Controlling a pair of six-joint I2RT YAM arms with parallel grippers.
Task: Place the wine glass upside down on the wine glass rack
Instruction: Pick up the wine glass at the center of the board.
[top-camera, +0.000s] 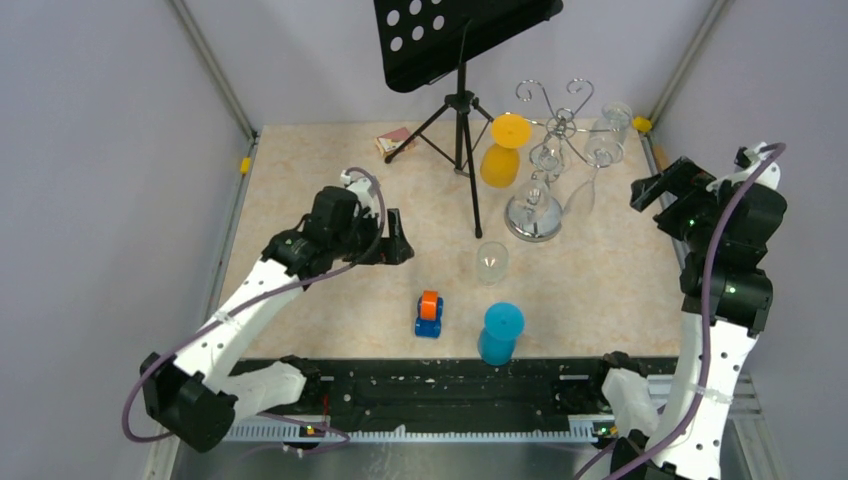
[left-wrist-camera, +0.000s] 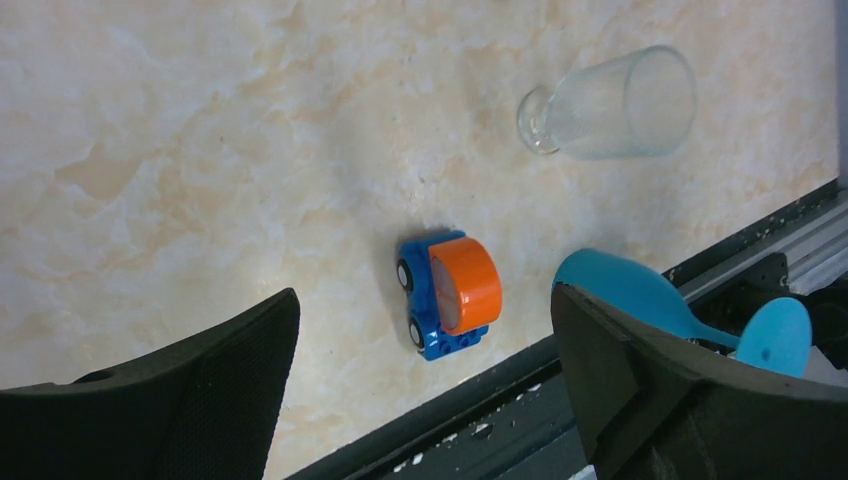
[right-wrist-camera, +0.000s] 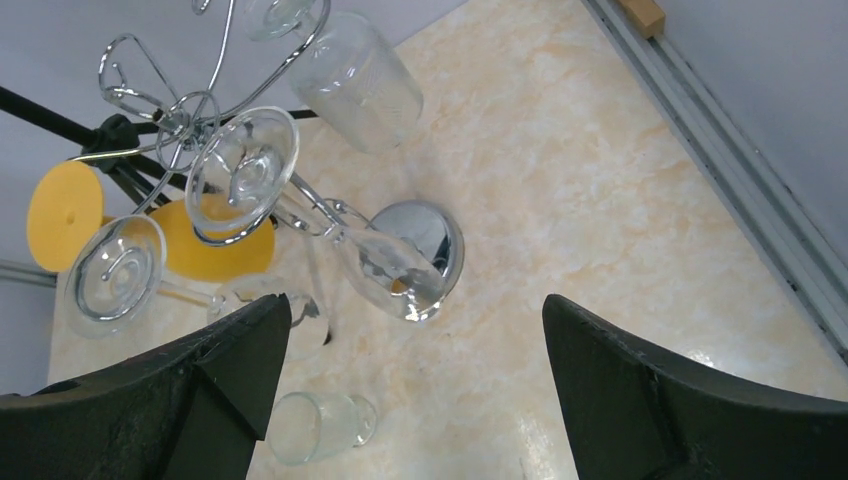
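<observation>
My left gripper moves down and to the right in the top view onto the short clear glass's nearest rim (top-camera: 478, 259) next, since the glass's opening faces up.
The chrome wine glass rack (top-camera: 548, 112) stands at the back right on its domed base (top-camera: 533, 215); the right wrist view shows the base (right-wrist-camera: 435, 232). Several clear wine glasses (top-camera: 603, 150) and a yellow one (top-camera: 500, 160) hang upside down on it. A blue wine glass (top-camera: 499, 334) stands upside down near the front edge, and the left wrist view (left-wrist-camera: 615, 288) shows it partly behind a finger. My left gripper (top-camera: 398, 238) (left-wrist-camera: 425, 300) is open and empty, left of the middle. My right gripper (top-camera: 660, 186) (right-wrist-camera: 416, 303) is open and empty, right of the rack.
A short clear glass (top-camera: 491, 262) (left-wrist-camera: 610, 103) (right-wrist-camera: 315, 425) stands in front of the rack. A blue and orange toy car (top-camera: 429, 314) (left-wrist-camera: 450, 294) lies left of the blue glass. A black tripod music stand (top-camera: 462, 100) rises at the back, a small box (top-camera: 394, 141) beside it.
</observation>
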